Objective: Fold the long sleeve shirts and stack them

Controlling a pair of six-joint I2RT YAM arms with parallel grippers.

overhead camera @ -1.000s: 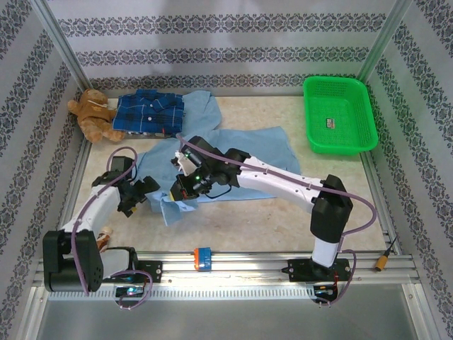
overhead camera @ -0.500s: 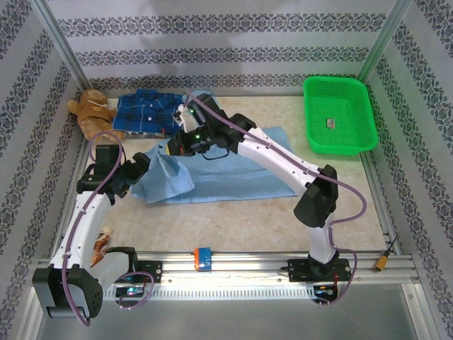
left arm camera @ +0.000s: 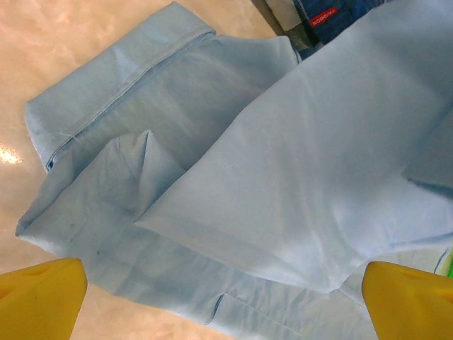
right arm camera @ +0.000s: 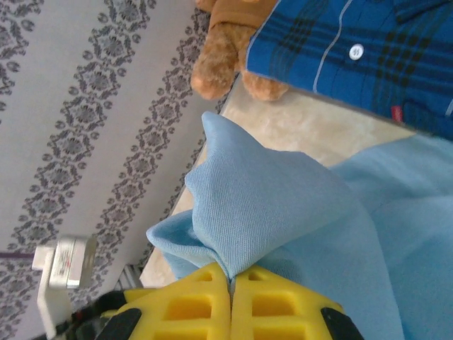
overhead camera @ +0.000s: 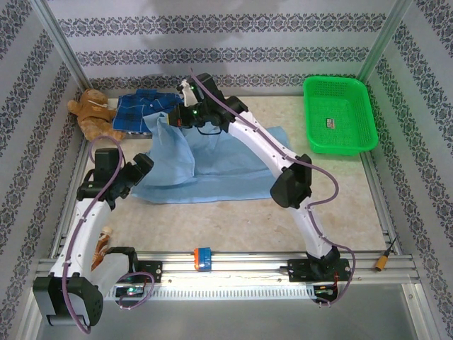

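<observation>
My right gripper will next move back and down to let go of the raised cloth over the shirt's near edge (overhead camera: 219,191), because that edge is below it and closer to my base.
The light blue shirt (overhead camera: 233,166) lies in the middle of the table, with its left part pulled up into a hanging fold. My right gripper (overhead camera: 172,117) is shut on that raised cloth, high near the back left. In the right wrist view the yellow fingers (right arm camera: 198,304) pinch a bunch of the light blue shirt (right arm camera: 269,205). The dark blue plaid shirt (overhead camera: 138,110) lies folded at the back left, and its buttons show in the right wrist view (right arm camera: 368,49). My left gripper (overhead camera: 138,170) stands open at the shirt's left edge, over the cloth (left arm camera: 283,177), holding nothing.
A brown teddy bear (overhead camera: 92,113) sits in the back left corner beside the plaid shirt. A green basket (overhead camera: 340,113) stands at the back right. A small blue and orange object (overhead camera: 203,256) rests on the front rail. Patterned walls close in three sides.
My right gripper has carried the light blue shirt's edge from the front of the table up and back toward the plaid shirt. The left arm has drawn back a little and stayed open.
</observation>
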